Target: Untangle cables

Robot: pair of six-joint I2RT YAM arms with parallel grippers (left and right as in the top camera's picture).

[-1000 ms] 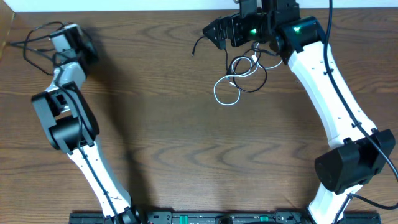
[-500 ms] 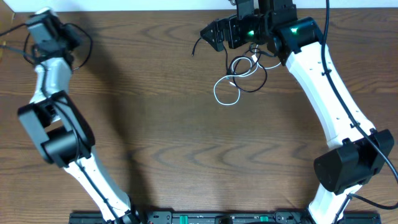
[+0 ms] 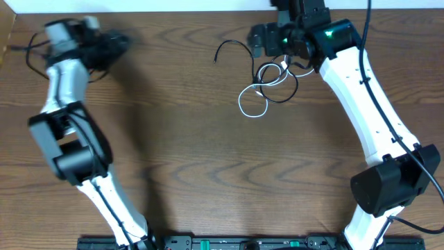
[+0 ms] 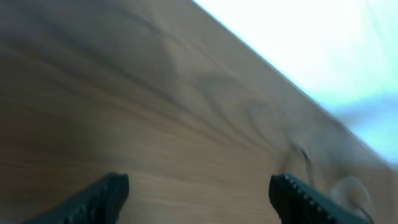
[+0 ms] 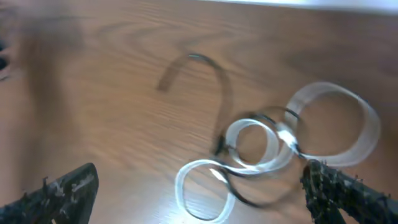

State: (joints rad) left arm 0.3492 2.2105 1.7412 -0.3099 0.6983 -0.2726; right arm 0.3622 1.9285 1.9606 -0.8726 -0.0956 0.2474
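The left gripper should next go to the right in the overhead view and down onto the black cable among the white loops, because the cable runs through them.
The tangled cables lie at the table's back right: a white cable (image 3: 253,104) in loops, with a black cable (image 3: 281,90) threaded through it and a black tail (image 3: 229,45) curling left. My right gripper (image 3: 262,40) hangs open just above their far end. In the right wrist view the white loops (image 5: 255,146) and the black tail (image 5: 199,62) lie ahead of and between the open fingers of this gripper (image 5: 202,190), untouched. Another thin black cable (image 3: 31,55) lies at the far left edge. My left gripper (image 3: 107,45), blurred, is right of it, open and empty (image 4: 199,193).
The table's back edge (image 3: 173,12) runs just behind both grippers, with a white wall beyond it. The left arm (image 3: 66,132) stands along the left side and the right arm (image 3: 368,104) along the right side.
My left gripper has opened and swung from the far left corner to the right, away from the black cable there. My right gripper has turned and drawn back to the right, uncovering the black tail.
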